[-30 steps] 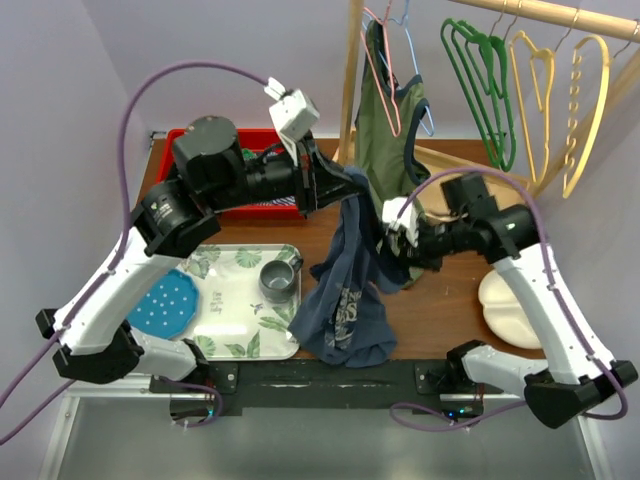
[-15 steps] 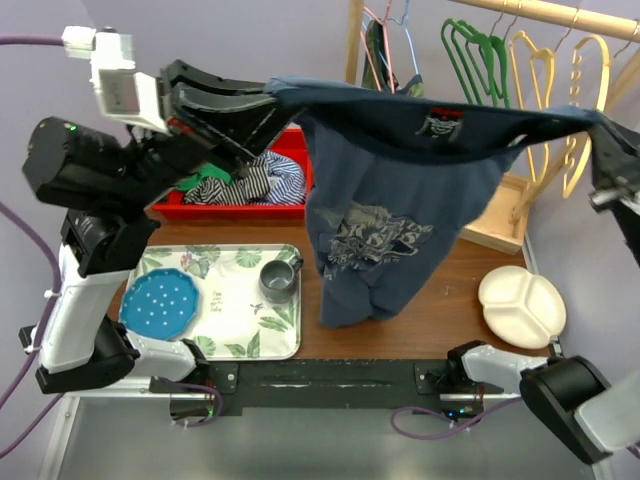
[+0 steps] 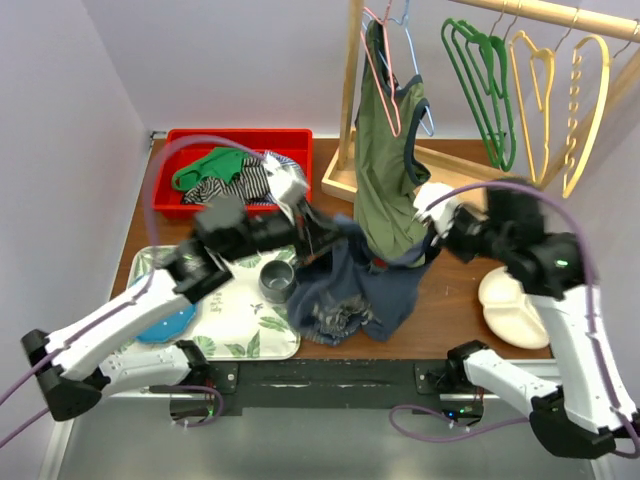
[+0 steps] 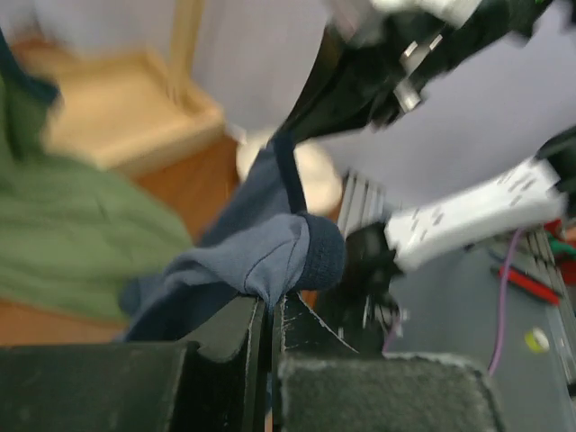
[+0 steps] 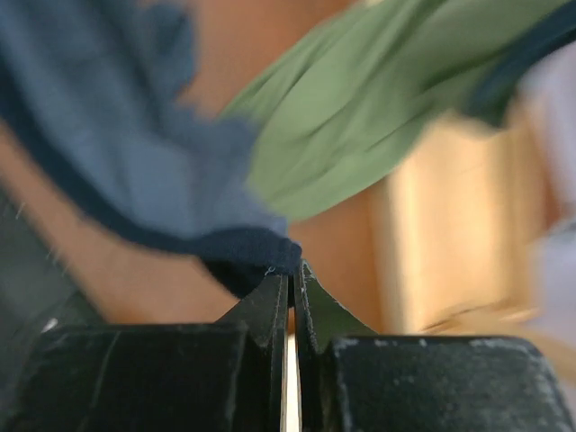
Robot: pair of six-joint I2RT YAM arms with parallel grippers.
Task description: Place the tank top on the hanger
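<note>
I next need to lower my left gripper onto the navy tank top's bunched lower part (image 3: 338,302) and release its edge there, since that part already rests on the tabletop.
The navy tank top (image 3: 352,290) hangs bunched between my two grippers, its lower part resting on the table. My left gripper (image 3: 315,240) is shut on one edge of it; in the left wrist view the navy fabric (image 4: 261,256) bulges out of the closed gripper (image 4: 270,310). My right gripper (image 3: 436,236) is shut on the other edge; in the right wrist view the dark hem (image 5: 252,256) is pinched in the gripper (image 5: 291,283). The plain mustard hanger (image 3: 543,160) hangs on the rail at the back right, far from both grippers.
An olive tank top (image 3: 388,160) on a blue hanger hangs just behind the navy one. Green hangers (image 3: 480,80) and a holed yellow hanger (image 3: 592,100) share the rail. There is a red bin (image 3: 180,140), a patterned tray (image 3: 240,330) with a grey cup (image 3: 277,280), and a white plate (image 3: 515,300).
Both arms have come down from holding the tank top spread wide and high. The top now hangs bunched low over the table between the grippers.
</note>
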